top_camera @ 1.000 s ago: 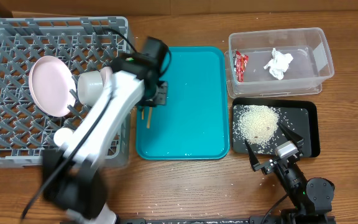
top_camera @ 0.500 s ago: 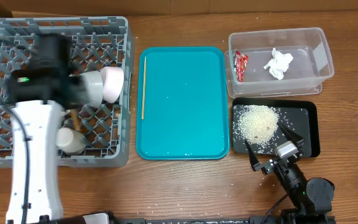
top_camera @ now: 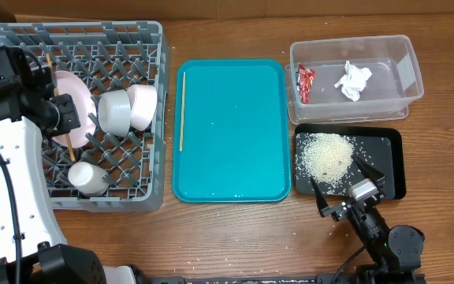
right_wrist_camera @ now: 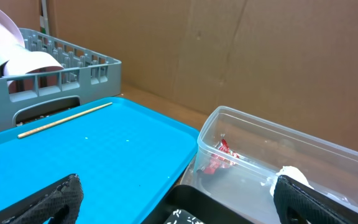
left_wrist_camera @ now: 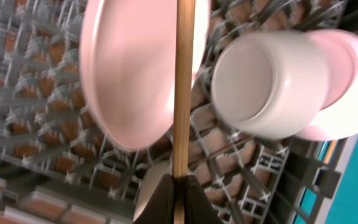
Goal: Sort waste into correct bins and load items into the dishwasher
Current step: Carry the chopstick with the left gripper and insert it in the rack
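The slots beyond the round plate are empty, so my left gripper will next move outward over the grey rack toward its far rim, turning the chopstick straighter.
My left gripper [top_camera: 68, 118] is over the grey dish rack [top_camera: 22, 39], shut on a wooden chopstick [top_camera: 60, 106] that also shows in the left wrist view [left_wrist_camera: 182, 87]. The rack holds the round plate [top_camera: 81, 88], standing on edge, a white cup [top_camera: 115, 112], a small bowl [top_camera: 143, 106] and another white dish [top_camera: 85, 178]. The second chopstick [top_camera: 182, 110] lies on the teal tray's left side. The clear tub [top_camera: 400, 99] holds the red wrapper [top_camera: 305, 83] and the white tissue [top_camera: 354, 80]. Rice [top_camera: 325, 158] lies in the black tray [top_camera: 388, 150]. My right gripper [top_camera: 345, 185] is open and empty at the black tray's front edge.
The teal tray [top_camera: 231, 142] sits in the middle between rack and bins. A few rice grains lie on the table in front of it. In the right wrist view a cardboard wall [right_wrist_camera: 260, 56] stands behind the tub.
My left arm has swung from the teal tray to the rack's left side, carrying one chopstick. The other chopstick stayed on the tray. The right arm has not moved.
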